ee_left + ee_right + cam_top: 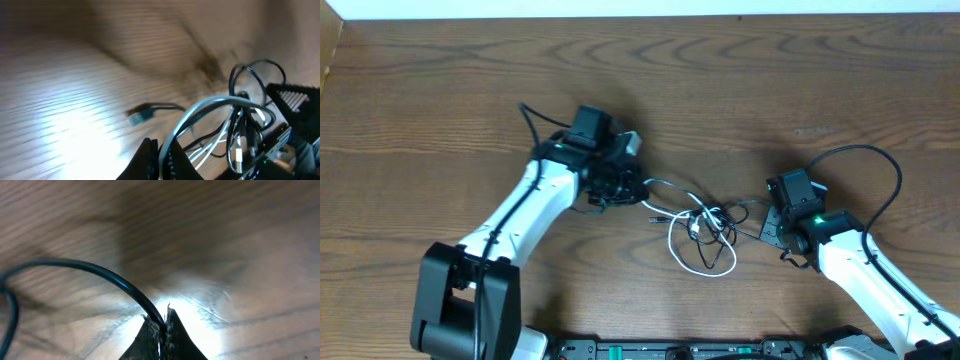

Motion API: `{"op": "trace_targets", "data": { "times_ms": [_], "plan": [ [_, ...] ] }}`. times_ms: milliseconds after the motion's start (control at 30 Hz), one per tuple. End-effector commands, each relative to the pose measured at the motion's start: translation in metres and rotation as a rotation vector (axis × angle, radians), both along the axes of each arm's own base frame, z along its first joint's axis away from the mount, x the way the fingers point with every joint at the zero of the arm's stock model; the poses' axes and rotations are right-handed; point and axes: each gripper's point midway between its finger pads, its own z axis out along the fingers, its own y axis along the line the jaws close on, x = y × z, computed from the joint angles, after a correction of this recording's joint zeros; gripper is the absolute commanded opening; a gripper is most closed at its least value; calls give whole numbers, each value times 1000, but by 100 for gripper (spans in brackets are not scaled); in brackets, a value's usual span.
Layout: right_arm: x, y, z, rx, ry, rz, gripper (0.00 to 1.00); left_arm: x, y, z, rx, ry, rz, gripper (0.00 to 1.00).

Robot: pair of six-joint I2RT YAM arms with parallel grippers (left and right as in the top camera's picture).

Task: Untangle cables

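Note:
The white cable still curves from my left gripper into the black loops, so I will pull that gripper up and away from the knot (710,221) (244,116) next and then let go of the cable.
The white cable (704,270) and the black cable (748,206) hang tangled in loops above the wooden table between my two arms. My left gripper (630,190) is at the tangle's left end. In the left wrist view its jaws (167,156) are shut on the white cable (200,107), which arcs away to the knot with the black cable's loops (255,65). My right gripper (772,228) is at the tangle's right end. In the right wrist view its jaws (161,325) are shut on the black cable (90,269), which curves off to the left.
A small dark plug end (136,116) hangs loose above the table left of the knot and also shows in the overhead view (655,215). A thick black arm wire (880,160) arcs over the right arm. The table's far edge (640,18) runs along the top.

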Motion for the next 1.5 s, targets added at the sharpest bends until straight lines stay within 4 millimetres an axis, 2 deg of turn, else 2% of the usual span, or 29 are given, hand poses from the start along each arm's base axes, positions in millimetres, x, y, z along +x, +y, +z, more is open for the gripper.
{"op": "trace_targets", "data": {
  "times_ms": [0, 167, 333, 367, 467, 533, 567, 633, 667, 733, 800, 967, 1133, 1233, 1467],
  "plan": [
    [3, -22, 5, -106, -33, -87, 1, 13, 34, -1, 55, -30, 64, 8],
    [3, -23, 5, -106, -34, -91, 1, 23, 59, 11, 53, -66, 128, 8],
    [3, -23, 5, -104, -34, -93, 1, 32, 81, 36, 40, -147, 201, 7],
    [4, -21, 5, -97, -36, -92, 1, 34, 86, 47, 35, -183, 219, 7],
    [15, -1, 6, 2, -66, -41, 1, 35, 87, 63, 27, -238, 224, 8],
    [26, 33, 9, 145, -93, 123, 1, 33, 85, 70, 18, -257, 218, 7],
    [30, 49, 13, 210, -111, 199, 1, 32, 82, 72, 8, -259, 211, 13],
    [36, 76, 23, 335, -151, 300, 1, 30, 76, 74, -15, -256, 193, 47],
    [39, 86, 29, 385, -172, 323, 1, 28, 72, 74, -24, -252, 182, 58],
    [44, 96, 36, 434, -206, 351, 1, 26, 65, 73, -32, -248, 158, 64],
    [48, 102, 41, 463, -232, 368, 1, 22, 54, 72, -35, -242, 126, 65],
    [47, 103, 41, 466, -229, 369, 1, 11, 27, 60, -10, -223, 36, 65],
    [45, 106, 42, 487, -222, 380, 1, 11, 3, 45, 12, -232, -37, 65],
    [45, 107, 42, 491, -222, 382, 1, 15, -13, 32, 21, -244, -77, 65],
    [43, 106, 41, 489, -211, 380, 1, 26, -36, -7, 69, -250, -124, 65]
  ]
}}
